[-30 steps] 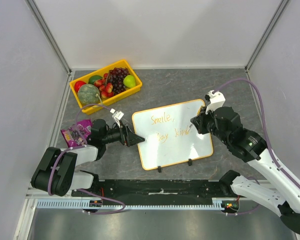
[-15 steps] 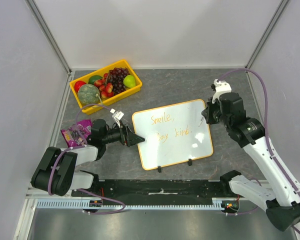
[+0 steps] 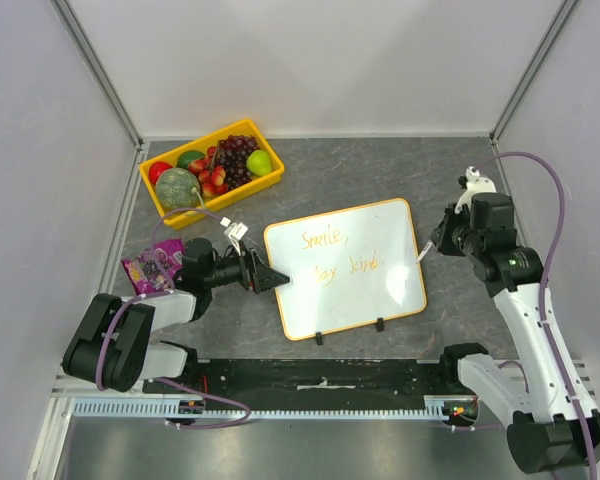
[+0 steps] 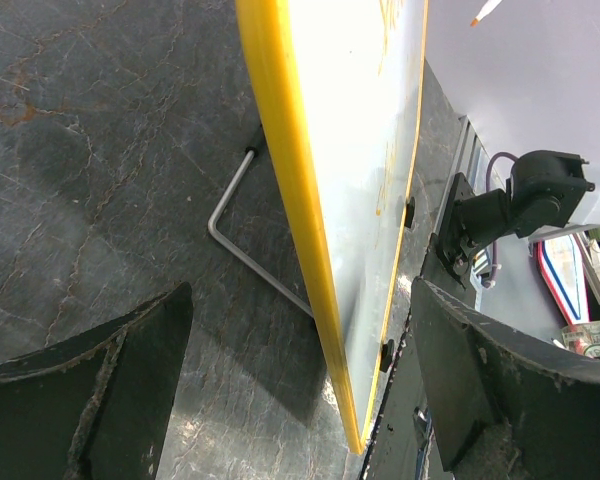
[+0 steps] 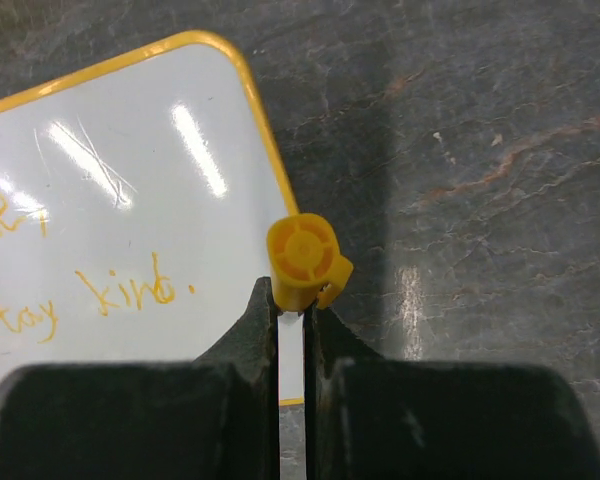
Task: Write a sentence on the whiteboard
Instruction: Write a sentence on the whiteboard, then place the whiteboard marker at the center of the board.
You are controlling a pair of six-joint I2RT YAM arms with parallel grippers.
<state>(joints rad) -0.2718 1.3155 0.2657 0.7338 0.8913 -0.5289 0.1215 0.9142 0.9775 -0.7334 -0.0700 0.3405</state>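
Observation:
The sentence is written in full. My right gripper will next move outward and down onto the bare tabletop (image 5: 396, 150) beside the board's far corner to let go of the marker (image 5: 305, 262).
The whiteboard (image 3: 355, 295) stands tilted on the table's middle, with the orange sentence (image 3: 338, 252) "Smile, stay kind." on it in two lines. My left gripper (image 3: 271, 280) is open at the board's left edge. In the left wrist view the yellow rim (image 4: 290, 200) stands between the wide-apart fingers (image 4: 90, 390), touching neither. My right gripper (image 3: 443, 244) is shut on a yellow-orange marker (image 5: 305, 262), off the board's right edge. The right wrist view shows the board (image 5: 110, 180) with "stay kind." (image 5: 90, 300) to the marker's left.
A yellow crate (image 3: 270, 182) of fruit sits at the back left. A purple snack packet (image 3: 152, 265) lies left of the left arm. The board's wire stand (image 4: 235, 215) rests on the dark stone table behind it. Grey walls close in three sides.
My right gripper has lifted the marker off the board and swung right, past the board's right edge. A full stop now follows "kind". The left arm has not moved.

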